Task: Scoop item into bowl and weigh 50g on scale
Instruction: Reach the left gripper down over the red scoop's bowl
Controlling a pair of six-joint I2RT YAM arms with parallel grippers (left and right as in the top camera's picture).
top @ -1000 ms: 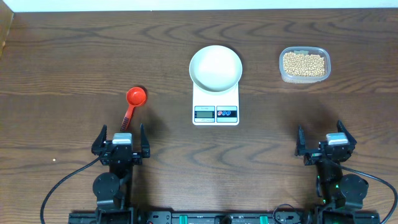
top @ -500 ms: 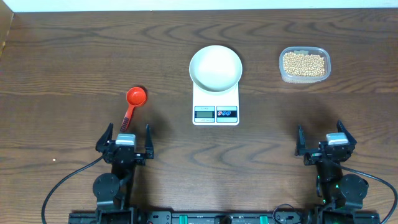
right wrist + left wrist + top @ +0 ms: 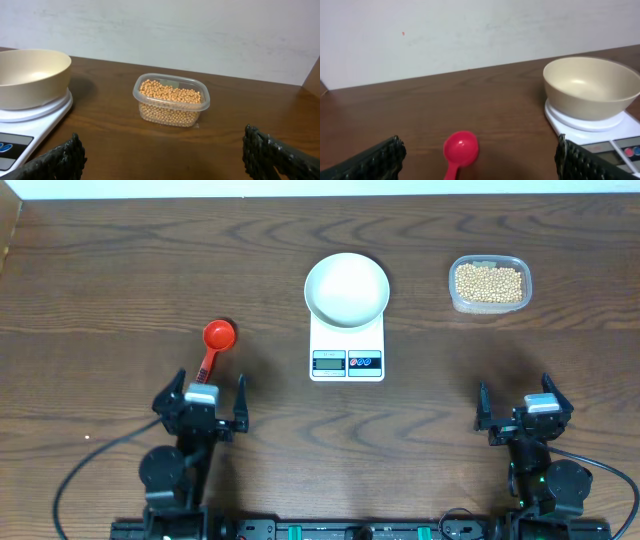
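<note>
My left gripper should go outward, tilt down and lower onto the rim's side away from the scale (image 3: 446, 147), as the red scoop's bowl end is beyond my fingers.
The pale-tan beans (image 3: 489, 282) fill a clear plastic tub (image 3: 489, 284) at the back right; they also show in the right wrist view (image 3: 171, 97). The empty white bowl (image 3: 346, 287) stands on the white scale (image 3: 347, 350), seen also in the left wrist view (image 3: 590, 87). A red scoop (image 3: 213, 343) lies left of the scale, bowl end away from me, and shows in the left wrist view (image 3: 460, 150). My left gripper (image 3: 201, 398) is open well above the scoop's handle end. My right gripper (image 3: 523, 407) is open and empty, well in front of the tub.
The dark wooden table (image 3: 120, 270) carries only these things. A pale wall (image 3: 470, 35) runs behind its far edge. Cables (image 3: 90, 480) trail at the arm bases by the front edge.
My left gripper has moved forward toward the red scoop, its fingers now well above the handle end. The right arm has not moved.
</note>
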